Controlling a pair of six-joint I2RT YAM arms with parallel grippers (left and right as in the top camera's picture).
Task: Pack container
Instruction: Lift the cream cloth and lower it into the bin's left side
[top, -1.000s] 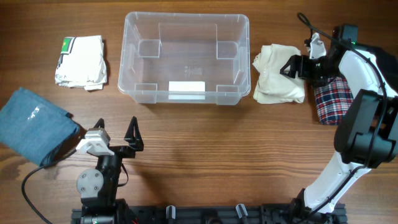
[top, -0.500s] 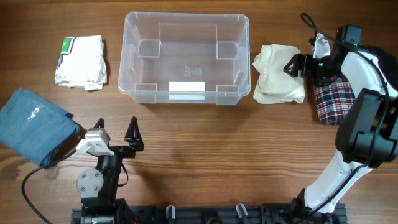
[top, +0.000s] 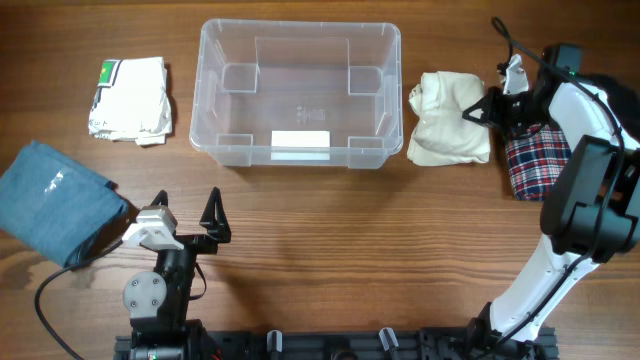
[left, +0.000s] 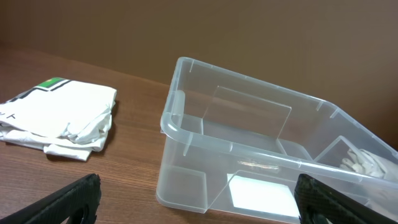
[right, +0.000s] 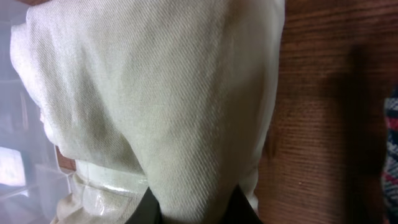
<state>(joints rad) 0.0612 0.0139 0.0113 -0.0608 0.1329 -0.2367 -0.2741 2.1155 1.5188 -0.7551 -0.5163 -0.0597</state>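
My right gripper next lifts high, crosses to the left in the overhead view, and only then lowers the cream cloth into the left part of the empty container, since sides ring the container.
The container (top: 300, 24), a clear empty plastic tub with a white label, stands at the back middle of the table; in the left wrist view its near rim (left: 249, 152) lies ahead. A folded cream garment (top: 448, 130) lies just right of it. My right gripper (top: 480, 108) is shut on that garment's right edge. In the right wrist view the cream cloth (right: 155, 93) is pinched between the dark fingers of the gripper (right: 193, 208). My left gripper (top: 188, 215) rests open near the front left, with nothing between the fingers of the gripper (left: 199, 196).
A white garment with green print (top: 130, 97) lies left of the tub. A blue folded garment (top: 55, 200) sits at the front left beside the left arm. Under the right arm, at the far right, lies a plaid garment (top: 530, 160).
My right gripper has gone from open to shut on the cream garment's right edge, and has drawn slightly to the right. The left arm has not moved.
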